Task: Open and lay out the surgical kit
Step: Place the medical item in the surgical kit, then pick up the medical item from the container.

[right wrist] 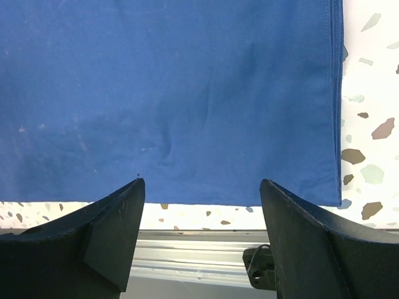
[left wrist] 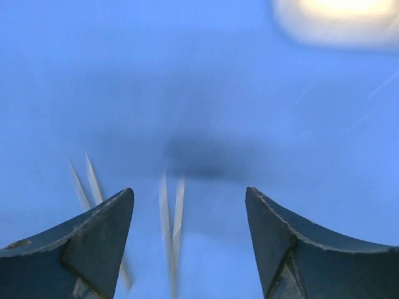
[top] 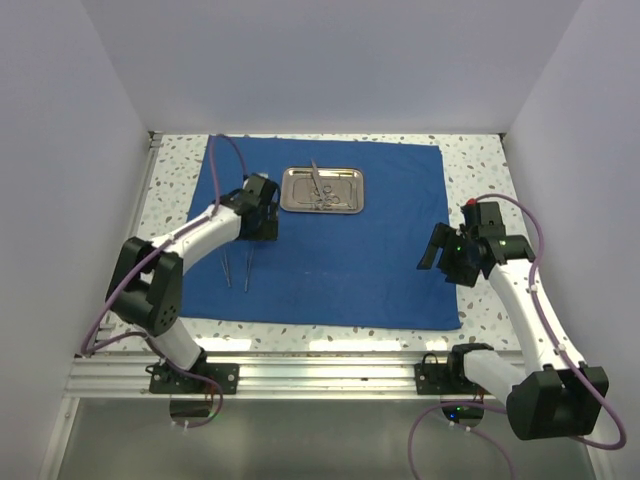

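Observation:
My left gripper moves outward over the steel tray next, then lowers beside the scissors [top: 323, 194], as instruments lie there and tweezers already rest on the cloth.
The royal-blue cloth [top: 340, 250] lies spread flat on the table. The steel tray [top: 322, 190] sits on its far middle and holds scissors and other silver instruments [top: 320, 192]. Two slim silver tweezers [top: 226, 268] [top: 248, 270] lie side by side on the cloth at the near left. My left gripper [top: 262, 228] hovers open and empty just beyond them. In the blurred left wrist view one pair [left wrist: 169, 230] lies between the open fingers and the other [left wrist: 87, 184] by the left finger. My right gripper [top: 440, 260] is open and empty over the cloth's near right [right wrist: 174, 93].
Speckled tabletop [top: 480, 170] borders the cloth. An aluminium rail [top: 320, 370] runs along the near edge and also shows in the right wrist view [right wrist: 187, 261]. White walls close in the left, right and back.

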You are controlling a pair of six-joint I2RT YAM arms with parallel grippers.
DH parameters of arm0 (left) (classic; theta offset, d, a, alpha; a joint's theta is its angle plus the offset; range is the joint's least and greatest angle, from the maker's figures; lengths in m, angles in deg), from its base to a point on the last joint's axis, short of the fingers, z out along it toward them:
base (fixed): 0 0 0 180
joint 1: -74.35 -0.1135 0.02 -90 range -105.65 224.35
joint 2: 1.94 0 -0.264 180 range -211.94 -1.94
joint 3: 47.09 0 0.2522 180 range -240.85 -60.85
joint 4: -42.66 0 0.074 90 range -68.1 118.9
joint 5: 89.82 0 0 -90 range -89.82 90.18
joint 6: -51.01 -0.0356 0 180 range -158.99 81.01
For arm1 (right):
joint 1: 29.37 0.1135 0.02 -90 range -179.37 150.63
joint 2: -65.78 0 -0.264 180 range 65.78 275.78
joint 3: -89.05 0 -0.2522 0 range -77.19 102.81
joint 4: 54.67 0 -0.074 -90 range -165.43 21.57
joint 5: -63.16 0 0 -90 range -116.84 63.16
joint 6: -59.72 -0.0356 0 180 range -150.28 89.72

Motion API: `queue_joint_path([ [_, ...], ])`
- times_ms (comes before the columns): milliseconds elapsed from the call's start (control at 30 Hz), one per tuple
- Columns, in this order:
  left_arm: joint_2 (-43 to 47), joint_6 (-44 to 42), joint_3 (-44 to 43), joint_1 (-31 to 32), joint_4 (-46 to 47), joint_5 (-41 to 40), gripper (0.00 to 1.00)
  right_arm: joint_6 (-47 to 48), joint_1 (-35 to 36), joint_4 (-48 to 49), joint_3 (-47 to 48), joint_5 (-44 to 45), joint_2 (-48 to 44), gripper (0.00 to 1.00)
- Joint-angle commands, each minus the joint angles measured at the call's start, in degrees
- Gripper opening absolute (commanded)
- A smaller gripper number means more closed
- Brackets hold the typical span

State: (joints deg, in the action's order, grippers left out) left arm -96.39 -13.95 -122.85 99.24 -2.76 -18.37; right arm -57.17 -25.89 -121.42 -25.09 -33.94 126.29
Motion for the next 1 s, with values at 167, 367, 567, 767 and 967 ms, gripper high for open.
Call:
queue_joint_path([
  [167,-19.32,-1.04,-32.90,0.17,0.20,1.05,0.67,0.35,0.29,-2.02,1.25,0.24,-1.45,0.78],
  [367,-35.15,-0.34,-52.06,0.17,-3.58,2.54,0.63,-0.18,0.29,-5.01,2.92,3.13,-3.03,0.78],
  [567,-46.68,-0.43,-65.08,0.16,-5.34,6.24,0.63,-1.14,0.21,-6.51,3.27,4.54,-3.47,0.79],
  [767,-48.72,0.01,-64.65,0.16,-2.71,7.74,0.63,-1.41,0.21,-7.04,3.45,5.42,-2.59,0.79],
  [967,-50.21,-1.48,-64.21,0.25,-3.32,6.95,0.55,-1.41,0.21,-6.51,3.45,5.51,-1.28,0.79],
])
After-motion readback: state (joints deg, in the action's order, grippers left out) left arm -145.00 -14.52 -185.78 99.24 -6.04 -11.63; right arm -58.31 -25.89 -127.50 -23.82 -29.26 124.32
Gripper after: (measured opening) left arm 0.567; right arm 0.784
